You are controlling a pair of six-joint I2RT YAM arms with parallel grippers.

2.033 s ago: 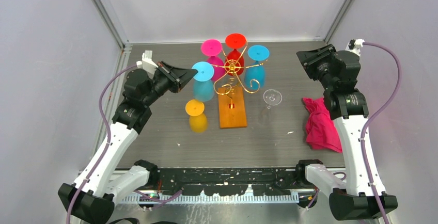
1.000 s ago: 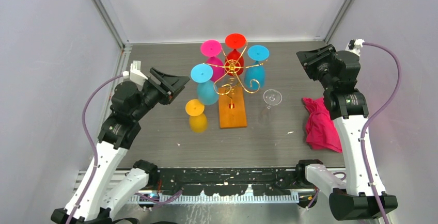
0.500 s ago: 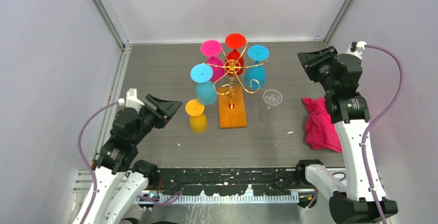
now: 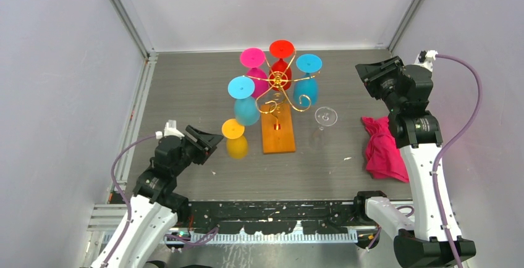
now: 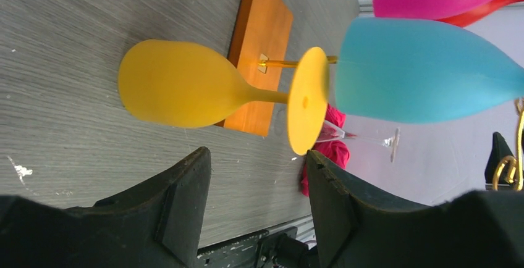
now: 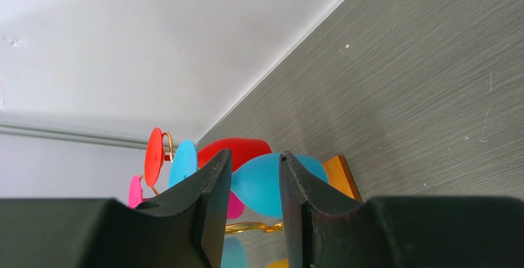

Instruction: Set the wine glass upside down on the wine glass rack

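The yellow wine glass's thin disc foot is just beyond my open fingers, so my left gripper moves outward onto the foot's near rim (image 4: pixel 225 132) (image 5: pixel 298 146) next and closes.
The wine glass rack (image 4: pixel 279 83) is a gold wire stand on an orange-brown base (image 4: pixel 277 133) at mid-table. A pink, a red and two blue glasses hang on it, bowls down. A yellow wine glass (image 4: pixel 236 147) stands upside down on the table just left of the base; it also shows in the left wrist view (image 5: pixel 179 92). My left gripper (image 4: pixel 210 144) sits low beside it, open and empty, jaws (image 5: pixel 258 160) a short way from the glass. A clear glass (image 4: pixel 325 118) stands upside down right of the base. My right gripper (image 4: pixel 369 76) hovers at the far right, open, holding nothing (image 6: pixel 254 157).
A crumpled pink cloth (image 4: pixel 383 147) lies on the table under the right arm. Grey walls and metal corner rails close in the table on three sides. A hanging blue glass (image 5: pixel 420 70) is just above the yellow glass's foot (image 5: pixel 307 108).
My left arm has drawn back from beside the rack's blue glass toward the near left and dropped lower, ending next to the yellow glass. The right arm has barely shifted.
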